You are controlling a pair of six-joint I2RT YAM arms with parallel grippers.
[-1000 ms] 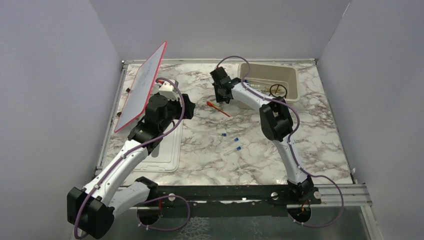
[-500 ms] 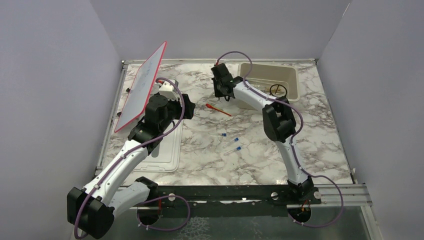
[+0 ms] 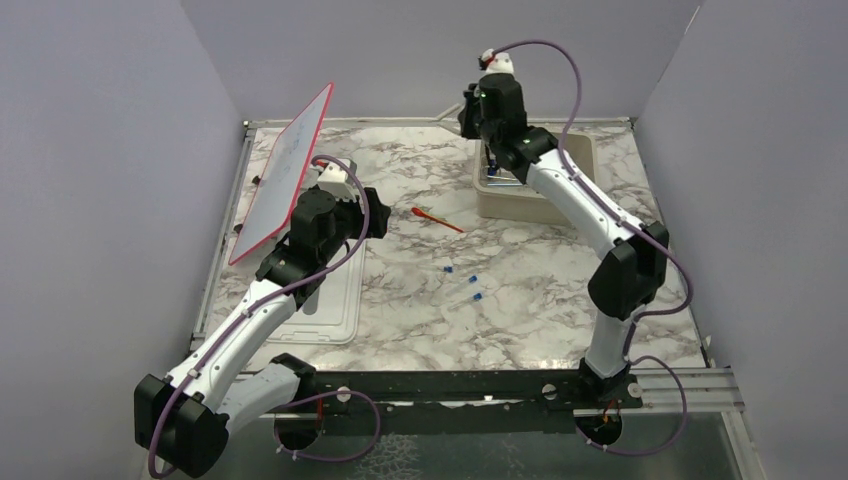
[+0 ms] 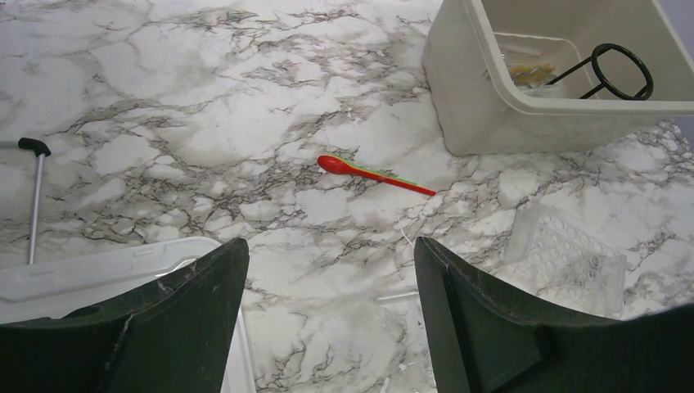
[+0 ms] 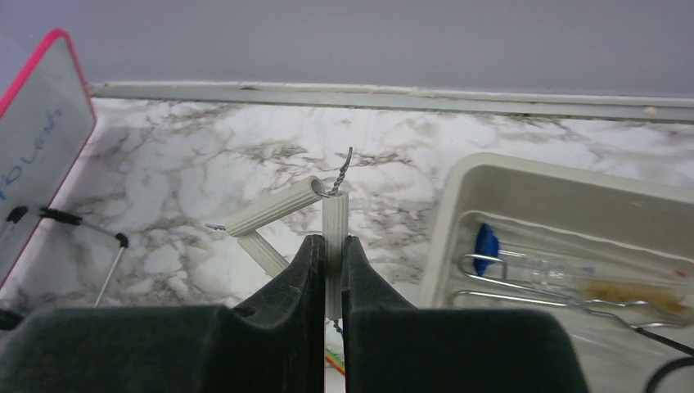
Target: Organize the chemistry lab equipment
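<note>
My right gripper will next cross the beige tub's rim, lower and let go, as the tub's inside, already holding the tongs point(image 5: 524, 278), is below it, to its right in the top view.
My right gripper point(image 5: 329, 241) is shut on one ribbed beige tube of a wire triangle point(image 5: 274, 206) and holds it in the air. In the top view this gripper point(image 3: 472, 115) is raised by the back wall, over the left end of the beige tub point(image 3: 545, 205). Silvery tongs point(image 5: 524, 278), a small blue piece point(image 5: 486, 243) and a black wire ring point(image 4: 622, 72) lie inside the tub. An orange-red stick point(image 3: 436, 219) and blue-capped tubes point(image 3: 462, 283) lie on the marble. My left gripper point(image 3: 372, 213) hangs open and empty above the table.
The red-framed white board point(image 3: 285, 175) leans at the back left. A white lid point(image 3: 325, 305) lies under my left arm. A clear dimpled plate point(image 4: 565, 258) rests on the marble in front of the tub point(image 4: 491, 90). Grey walls enclose three sides.
My right gripper closed on the wire triangle and rose from the table's middle back, swinging right towards the back wall above the tub. The left arm has not moved.
</note>
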